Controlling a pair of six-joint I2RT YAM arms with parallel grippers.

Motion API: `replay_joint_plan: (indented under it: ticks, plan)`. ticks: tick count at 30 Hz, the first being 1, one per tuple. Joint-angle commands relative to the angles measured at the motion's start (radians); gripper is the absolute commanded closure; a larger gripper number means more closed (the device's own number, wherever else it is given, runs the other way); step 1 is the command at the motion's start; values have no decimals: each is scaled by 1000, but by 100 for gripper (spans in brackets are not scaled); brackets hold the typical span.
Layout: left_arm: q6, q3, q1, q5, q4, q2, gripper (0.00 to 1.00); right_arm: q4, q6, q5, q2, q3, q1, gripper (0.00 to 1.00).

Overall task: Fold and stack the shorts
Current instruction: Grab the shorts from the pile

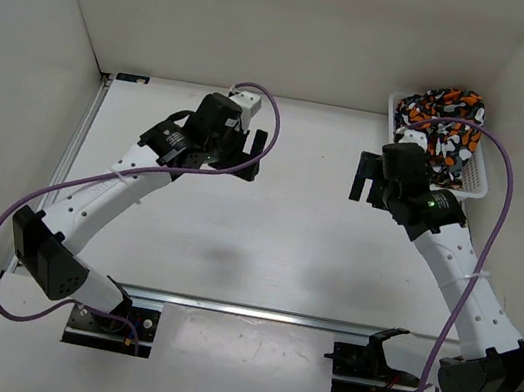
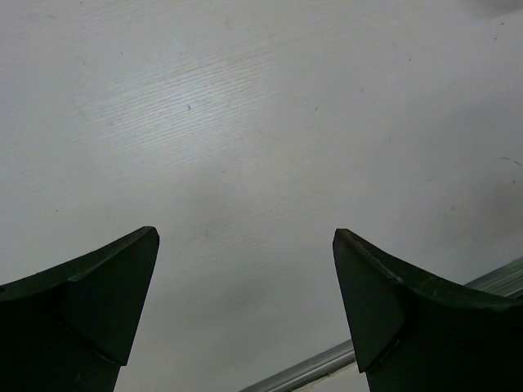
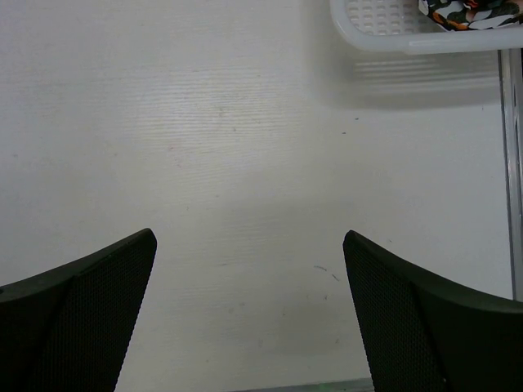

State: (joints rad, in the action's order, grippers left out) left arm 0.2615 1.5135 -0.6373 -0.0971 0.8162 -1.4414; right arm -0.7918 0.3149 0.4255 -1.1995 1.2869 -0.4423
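The top edge of the shorts [image 1: 444, 125] stands exposed in the basket. My right gripper needs to move outward and down onto it next, toward the right in the top view.
The shorts [image 1: 444, 125], printed in orange, white, black and grey blotches, lie bunched in a white mesh basket [image 1: 478, 180] at the back right of the table. A corner of them shows in the right wrist view [image 3: 470, 12], inside the basket [image 3: 384, 33]. My right gripper [image 1: 364, 181] is open and empty above bare table, just left of the basket; in its wrist view its jaws [image 3: 249, 237] stand wide apart. My left gripper [image 1: 248, 158] is open and empty over the back left-centre of the table, its jaws [image 2: 245, 237] wide apart.
White walls enclose the table at the left, back and right. A metal rail [image 1: 252, 311] runs across the near edge by the arm bases and shows in the left wrist view [image 2: 327, 363]. Purple cables loop over both arms.
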Motion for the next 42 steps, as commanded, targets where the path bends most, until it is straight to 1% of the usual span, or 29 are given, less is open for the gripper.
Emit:
replay_joint_plan:
  ticks: [1,5,7,9,10,11,12,14,15,17,18,19,21,22,23,24,25,26,27,30,31,33,35,38,39,42]
  plan:
    - [7,-7,-1,-18,1,50,1,-9,13,38,-2,48,2,0]
    - [19,-27,-1,-43,1,50,1,-9,13,64,-2,48,11,0]
    - [28,-36,-1,-43,1,59,1,0,-16,64,-11,57,11,0]
    - [38,-36,-1,-43,11,70,1,12,-34,64,-37,75,46,0]
    - [38,-36,-1,-43,11,70,1,12,-34,40,-64,86,66,0]
    - [38,-45,-1,-43,11,84,1,12,-43,16,-83,121,92,0]
    - [50,-45,-1,-53,20,101,1,12,-43,-13,-104,144,159,0]
    - [59,-58,-1,-67,20,116,1,23,-53,-97,-178,198,241,0]
    - [70,-67,-1,-76,29,127,1,23,-53,-167,-207,260,316,0]
    - [84,-67,-1,-76,29,127,1,23,-37,-191,-299,322,396,0]
    - [102,-76,-1,-85,29,127,1,23,-27,-203,-334,384,416,0]
    - [111,-76,-1,-85,29,127,1,34,-17,-217,-406,414,436,0]
    - [122,-76,-1,-98,38,96,1,34,15,-247,-480,477,491,0]
    - [122,-64,-1,-98,50,67,1,48,15,-267,-553,533,526,0]
    - [122,-64,-1,-107,51,53,1,48,30,-286,-590,566,540,0]
    - [122,-53,-1,-107,66,39,1,77,30,-338,-671,600,551,0]
    - [122,-41,-1,-107,75,20,1,77,30,-359,-716,641,560,0]
    - [122,-41,-1,-107,75,9,1,88,30,-360,-763,685,560,0]
    - [122,-41,-1,-119,75,9,1,88,30,-360,-860,789,560,0]
    - [113,-19,-1,-150,84,-22,1,66,39,-276,-991,940,579,0]
    - [113,-10,-1,-161,84,-45,1,56,62,-255,-1088,1019,593,0]
    - [104,-1,-1,-161,84,-72,1,65,111,-212,-1138,1095,608,1]
    - [104,8,-1,-161,93,-94,1,80,154,-191,-1204,1141,632,4]
    - [93,28,-1,-161,93,-140,1,133,187,-191,-1279,1157,642,10]
    - [79,43,-1,-161,107,-171,1,143,187,-217,-1316,1189,642,21]
    - [79,56,-1,-151,118,-203,1,167,197,-275,-1354,1224,651,56]
